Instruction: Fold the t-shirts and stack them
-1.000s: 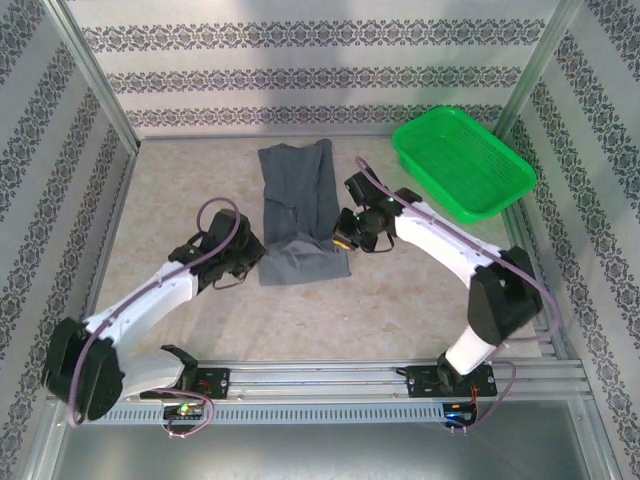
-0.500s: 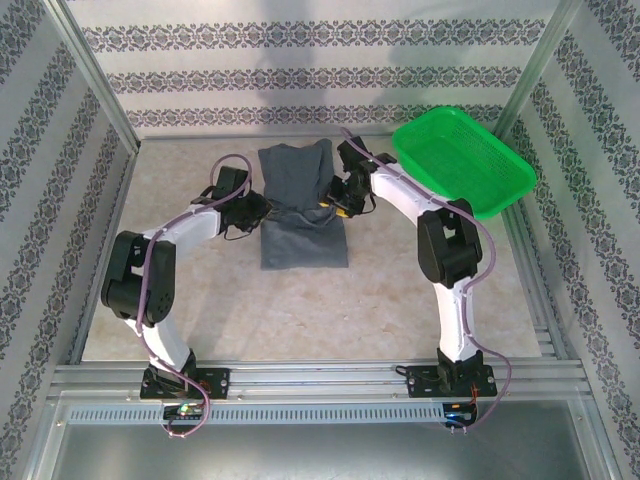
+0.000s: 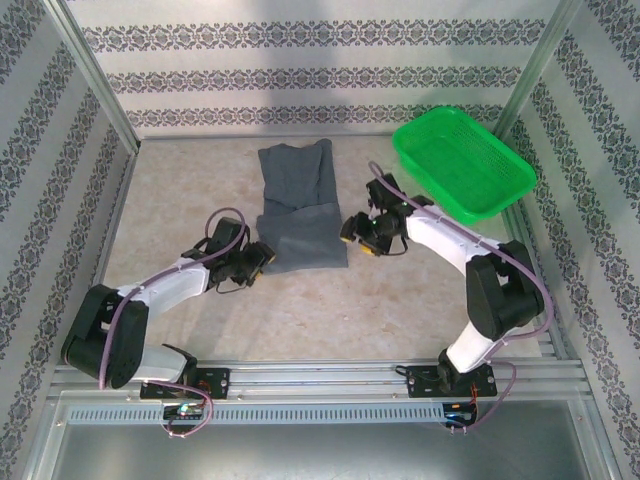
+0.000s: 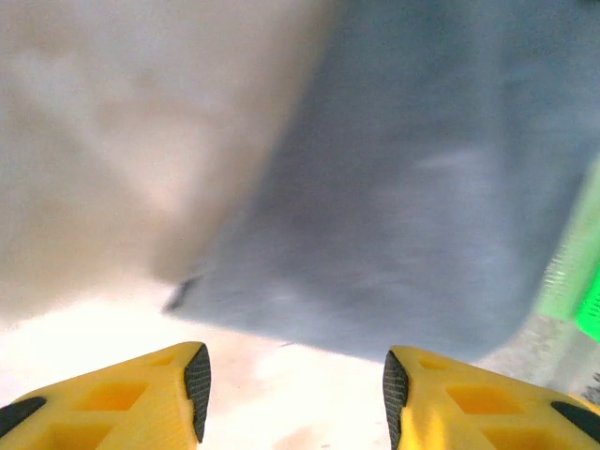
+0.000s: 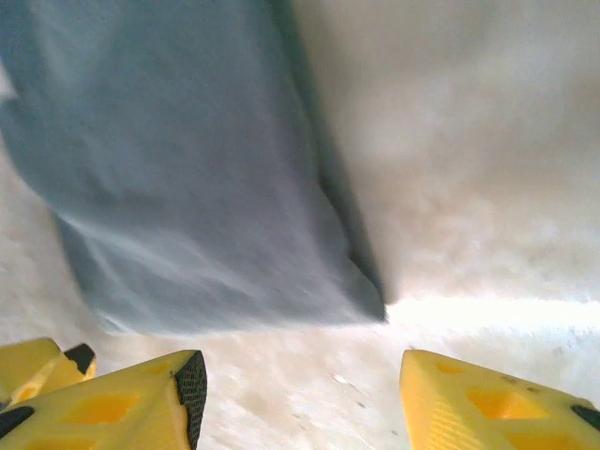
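My right gripper should move down and in toward the shirt next, onto the shirt's near corner on the basket side, because its open fingers are still over bare table.
One dark slate-grey t-shirt (image 3: pixel 300 205) lies on the table as a narrow strip, its near part doubled over. My left gripper (image 3: pixel 265 257) sits at the shirt's near-left corner, open and holding nothing. My right gripper (image 3: pixel 350 230) sits just off the shirt's right edge, also open and holding nothing. In the left wrist view the grey fabric (image 4: pixel 422 187) lies beyond the left gripper (image 4: pixel 292 394), with bare table between the fingers. In the right wrist view the shirt's corner (image 5: pixel 187 159) lies ahead of the right gripper (image 5: pixel 300 403), apart from it.
A green basket (image 3: pixel 432 187) stands at the far right of the table, and its edge (image 4: pixel 577 272) shows in the left wrist view. Patterned walls and metal posts enclose the table (image 3: pixel 330 310). A metal rail runs along the near edge.
Both grippers were shut on the shirt's near part, carried it toward the far side, then opened and let go. They have drawn back toward the near side.
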{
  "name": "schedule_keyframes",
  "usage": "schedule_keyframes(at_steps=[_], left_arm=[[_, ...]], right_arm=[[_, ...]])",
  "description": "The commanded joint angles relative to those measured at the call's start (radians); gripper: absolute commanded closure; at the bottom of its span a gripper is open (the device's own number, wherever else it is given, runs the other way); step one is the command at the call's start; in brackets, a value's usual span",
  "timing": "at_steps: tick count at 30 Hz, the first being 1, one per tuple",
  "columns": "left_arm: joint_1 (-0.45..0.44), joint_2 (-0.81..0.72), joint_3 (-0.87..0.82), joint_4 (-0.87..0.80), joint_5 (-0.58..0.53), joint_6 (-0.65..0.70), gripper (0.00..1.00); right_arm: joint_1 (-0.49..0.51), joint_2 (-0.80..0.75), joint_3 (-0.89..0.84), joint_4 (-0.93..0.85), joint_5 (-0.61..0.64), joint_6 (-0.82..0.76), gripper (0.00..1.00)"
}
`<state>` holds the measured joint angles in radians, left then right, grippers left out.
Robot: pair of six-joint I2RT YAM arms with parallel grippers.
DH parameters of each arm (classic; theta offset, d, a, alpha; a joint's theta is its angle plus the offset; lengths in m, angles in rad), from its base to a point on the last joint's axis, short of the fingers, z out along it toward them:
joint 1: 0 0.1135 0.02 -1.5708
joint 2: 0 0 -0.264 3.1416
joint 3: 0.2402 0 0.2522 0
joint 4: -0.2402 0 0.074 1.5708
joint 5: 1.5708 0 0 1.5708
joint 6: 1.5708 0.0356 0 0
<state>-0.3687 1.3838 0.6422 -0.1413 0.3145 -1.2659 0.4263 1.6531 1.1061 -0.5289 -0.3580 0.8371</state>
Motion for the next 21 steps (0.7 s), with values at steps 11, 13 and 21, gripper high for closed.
schedule_keyframes(at_steps=[11,13,21], left_arm=[[-0.009,0.258,0.077,0.205,0.025,-0.140,0.67],[-0.007,0.264,0.100,0.219,0.008,-0.131,0.80],[0.002,0.139,0.253,-0.056,-0.070,0.067,1.00]], right_arm=[[0.065,0.226,0.047,0.105,-0.041,0.096,0.56],[0.063,0.256,0.085,0.103,-0.042,0.097,0.67],[0.052,0.229,0.161,0.062,-0.024,0.085,1.00]])
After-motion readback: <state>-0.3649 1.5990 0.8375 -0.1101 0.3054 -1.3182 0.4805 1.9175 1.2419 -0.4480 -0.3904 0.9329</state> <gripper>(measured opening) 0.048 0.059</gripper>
